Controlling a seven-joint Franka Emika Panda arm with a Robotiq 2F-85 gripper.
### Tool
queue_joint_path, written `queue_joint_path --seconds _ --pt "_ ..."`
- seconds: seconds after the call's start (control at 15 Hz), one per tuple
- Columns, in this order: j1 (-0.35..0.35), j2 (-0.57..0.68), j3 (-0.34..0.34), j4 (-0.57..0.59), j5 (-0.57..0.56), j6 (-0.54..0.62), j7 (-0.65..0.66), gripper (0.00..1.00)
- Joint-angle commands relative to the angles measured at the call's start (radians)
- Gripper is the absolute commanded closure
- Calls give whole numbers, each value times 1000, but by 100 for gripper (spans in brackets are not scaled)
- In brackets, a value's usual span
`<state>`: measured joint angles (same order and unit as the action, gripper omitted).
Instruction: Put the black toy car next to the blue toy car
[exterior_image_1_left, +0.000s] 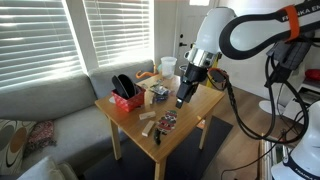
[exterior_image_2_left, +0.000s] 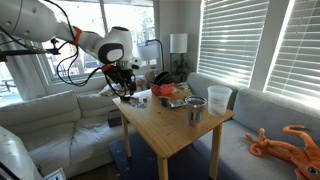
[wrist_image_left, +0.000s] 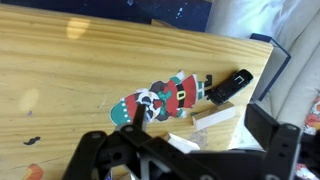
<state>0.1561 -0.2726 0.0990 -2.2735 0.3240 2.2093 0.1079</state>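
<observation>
Next, my gripper moves past the Santa figure (wrist_image_left: 160, 98), turns and lowers over the small black oblong object (wrist_image_left: 231, 87), because it lies slantwise to the gripper's open fingers.
In the wrist view a small black oblong object (wrist_image_left: 228, 87), possibly the black toy car, lies on the wooden table beside a flat Santa figure (wrist_image_left: 160, 98). I cannot make out a blue toy car in any view. My gripper (wrist_image_left: 197, 128) is open and empty. It hovers above the table with its fingers spread over two pale wooden blocks (wrist_image_left: 215, 115). In both exterior views the gripper (exterior_image_1_left: 184, 96) (exterior_image_2_left: 125, 85) hangs just over the table, near one edge.
The small wooden table (exterior_image_1_left: 190, 128) stands beside a grey sofa (exterior_image_1_left: 45, 105). It carries a red basket (exterior_image_1_left: 125, 99), a white cup (exterior_image_1_left: 167, 66), wooden blocks (exterior_image_1_left: 150, 122) and the Santa figure (exterior_image_1_left: 168, 122). Cups (exterior_image_2_left: 218, 97) and a metal can (exterior_image_2_left: 196, 108) show near its end.
</observation>
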Motion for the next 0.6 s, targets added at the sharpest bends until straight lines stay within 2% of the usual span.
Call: queue_joint_path --seconds 0.0,0.2,0.27,0.4,0.53 --pt "-6 0 5 2 1 -3 -1 0" --pt "-6 0 5 2 1 -3 -1 0" --pt "14 11 -11 23 94 2 -24 0" --pt "-6 69 29 68 90 24 163 0" --pt "-17 114 70 103 30 70 329 0"
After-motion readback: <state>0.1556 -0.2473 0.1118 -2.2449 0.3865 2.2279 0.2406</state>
